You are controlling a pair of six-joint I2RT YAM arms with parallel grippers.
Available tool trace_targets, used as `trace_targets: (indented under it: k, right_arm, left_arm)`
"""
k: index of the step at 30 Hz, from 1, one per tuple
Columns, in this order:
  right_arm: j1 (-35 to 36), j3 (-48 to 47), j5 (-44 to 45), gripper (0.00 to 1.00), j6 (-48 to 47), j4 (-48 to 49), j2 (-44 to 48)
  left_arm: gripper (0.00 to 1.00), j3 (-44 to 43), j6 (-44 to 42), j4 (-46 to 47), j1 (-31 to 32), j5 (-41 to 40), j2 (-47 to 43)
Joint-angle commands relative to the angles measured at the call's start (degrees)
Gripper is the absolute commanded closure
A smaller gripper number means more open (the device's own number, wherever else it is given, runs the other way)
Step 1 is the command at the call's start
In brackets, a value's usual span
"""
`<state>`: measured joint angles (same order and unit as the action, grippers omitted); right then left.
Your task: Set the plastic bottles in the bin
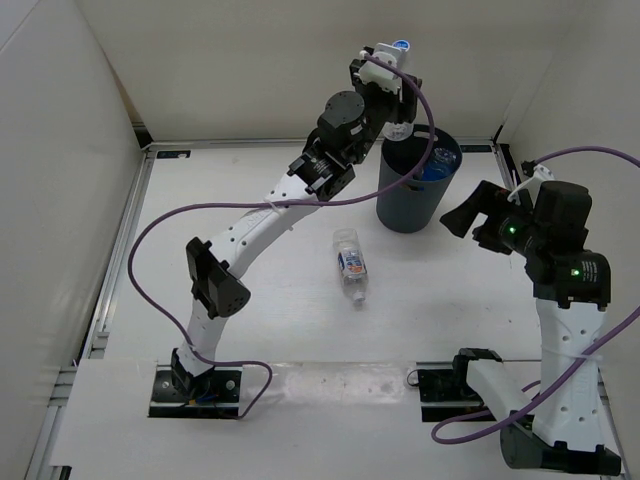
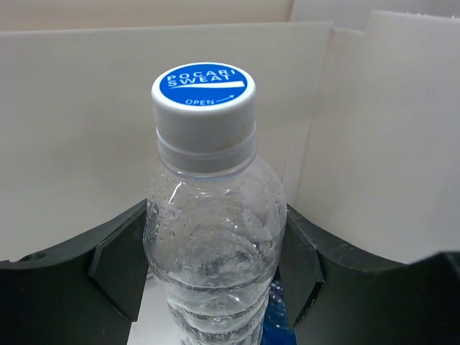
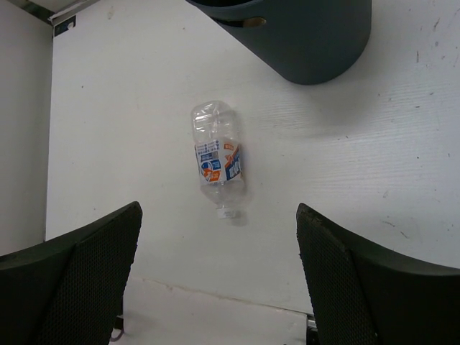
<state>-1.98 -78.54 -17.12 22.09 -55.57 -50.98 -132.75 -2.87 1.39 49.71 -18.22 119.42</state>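
The clear bottle hangs above the bin's left rim, so the robot's left gripper will move down toward the right in the top view and release it over the bin's opening [image 1: 414, 156].
My left gripper [image 1: 392, 82] is shut on a clear plastic bottle [image 2: 212, 230] with a blue-and-white cap [image 1: 402, 46]. It holds the bottle upright, high above the left rim of the dark grey bin [image 1: 412, 195]. In the left wrist view the black pads [image 2: 118, 269] press the bottle's sides. A blue-tinted bottle [image 1: 438, 163] lies inside the bin. A bottle with an orange-blue label [image 1: 351, 263] lies on its side on the table, cap toward the near edge. My right gripper [image 1: 468, 216] hovers open to the right of the bin, and the labelled bottle [image 3: 219, 162] lies beyond its empty fingers [image 3: 100, 259].
White walls enclose the table at the back and on both sides. The left arm's purple cable [image 1: 300, 205] loops over the table's left half. The bin [image 3: 309, 36] stands at the back right, close to the right arm.
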Motion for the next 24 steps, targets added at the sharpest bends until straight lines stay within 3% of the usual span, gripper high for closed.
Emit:
trace_targets:
  k: [1,12,18,21,22,24]
  right_arm:
    - [0.7,0.8,-1.1,0.11,0.2,1.9,0.5]
    - [0.4,0.6,-1.5,0.11,-1.0,1.3,0.6]
    - [0.3,0.3,-1.9,0.11,-1.2,1.3,0.2]
    - [0.3,0.1,-1.9,0.11,-1.2,1.3,0.3]
    - [0.5,0.1,-1.9,0.11,-1.4,1.3,0.2]
    - [0.6,0.3,-2.1,0.11,-1.3,1.3,0.2]
  left_arm:
    - [0.53,-2.3,0.2,2.6,0.2,0.1,1.2]
    - [0.47,-10.5,2.3,3.5,0.6,1.0,11.4]
    - [0.44,-7.4,5.4,4.8,0.7,1.5,12.1]
    - [0.29,-3.5,5.3,5.6,0.6,1.3,10.7]
    - [0.18,-2.5,5.2,5.4,0.6,1.3,10.4]
    - [0.10,-1.1,5.1,4.5,0.6,1.3,9.9]
